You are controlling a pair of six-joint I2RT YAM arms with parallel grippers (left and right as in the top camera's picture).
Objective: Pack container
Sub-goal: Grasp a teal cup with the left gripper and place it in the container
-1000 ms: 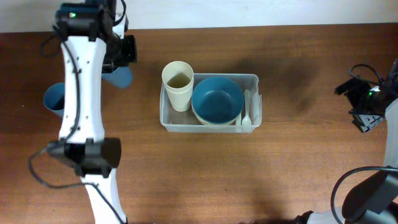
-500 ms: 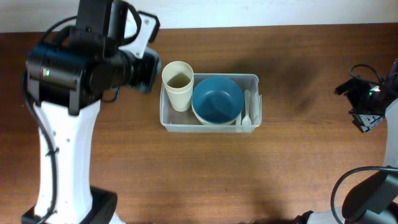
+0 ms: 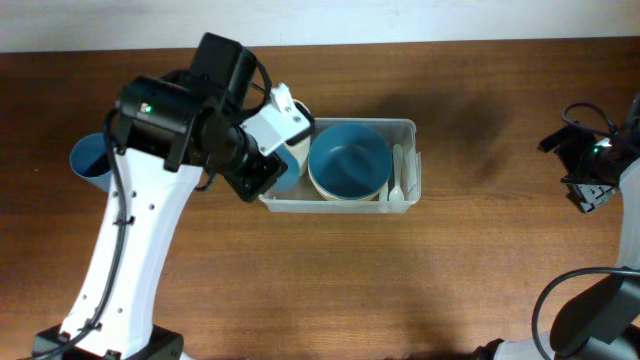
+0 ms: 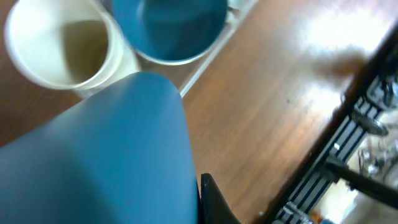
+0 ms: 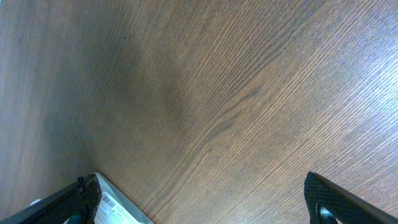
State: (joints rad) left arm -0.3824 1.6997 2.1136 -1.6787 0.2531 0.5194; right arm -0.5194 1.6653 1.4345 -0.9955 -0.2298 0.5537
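The left gripper brings the blue cup down into the container's near corner next. The cream cup and blue bowl beside it leave that spot free.
The clear container sits mid-table. It holds a blue bowl, a white spoon and a cream cup, which my left arm partly hides. My left gripper hovers over the container's left end, shut on a blue cup that fills the left wrist view. One dark finger presses against its side. Below it show the cream cup, the blue bowl and the container's rim. My right gripper is open and empty at the far right, over bare wood.
Another blue cup lies at the far left, partly behind my left arm. A pale labelled corner of something shows at the bottom left of the right wrist view. A dark rack shows beyond the table.
My left arm has swung from the back left to over the container's left end, carrying the blue cup and now covering part of the cream cup. The right arm has not moved.
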